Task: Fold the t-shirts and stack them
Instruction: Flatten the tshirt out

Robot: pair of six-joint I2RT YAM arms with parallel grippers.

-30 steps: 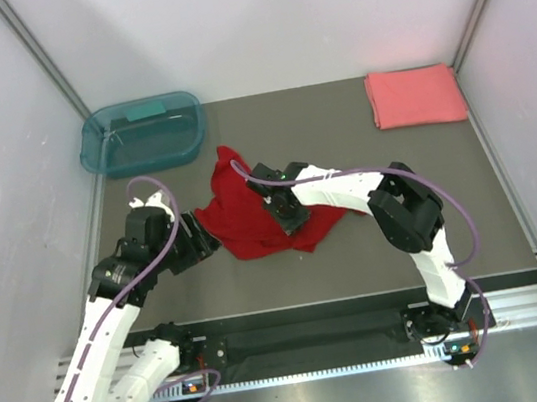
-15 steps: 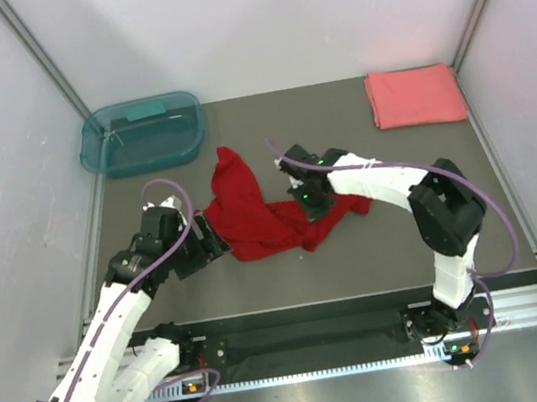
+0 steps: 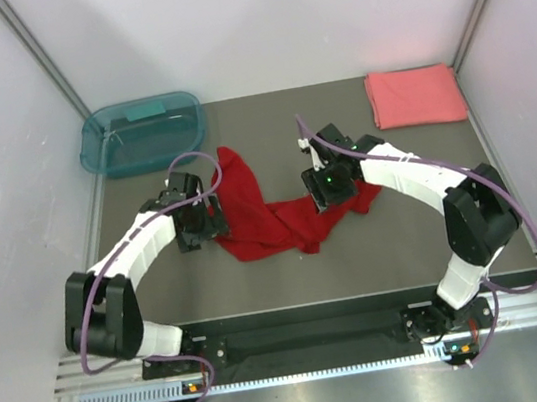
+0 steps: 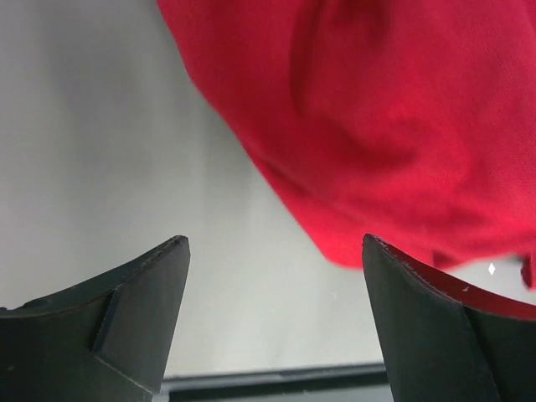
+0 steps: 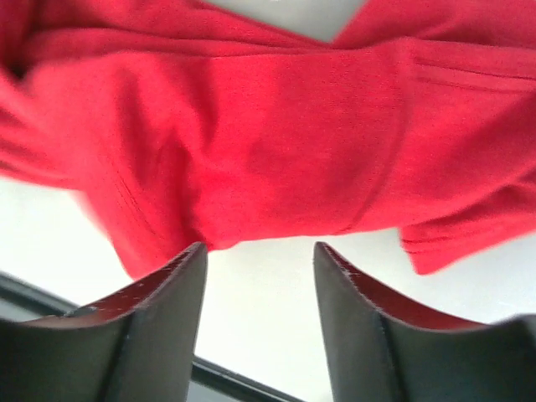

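I should lower my left gripper outward onto the red t-shirt's slanting edge [image 4: 258,156] next, where the bare mat leaves room for one finger.
The deep red t-shirt [image 3: 256,218] lies crumpled and spread sideways on the dark mat [image 3: 267,120]. My left gripper [image 3: 207,224] is open and empty at the shirt's left edge. In the left wrist view [image 4: 276,251] the red cloth [image 4: 377,126] lies just ahead of it and to the right. My right gripper [image 3: 328,195] is open and empty over the shirt's right part. In the right wrist view [image 5: 260,251] the cloth [image 5: 276,134] lies just beyond the fingertips. The coral-pink t-shirt [image 3: 415,95] lies as a folded rectangle at the back right.
A teal translucent tub [image 3: 142,134] stands at the back left corner of the mat. White walls with metal posts close in both sides and the back. A metal rail [image 3: 310,341] runs along the near edge.
My left gripper swung up and right to the shirt's left edge. My right gripper moved right across the shirt, and the shirt's right part still lies about where it was.
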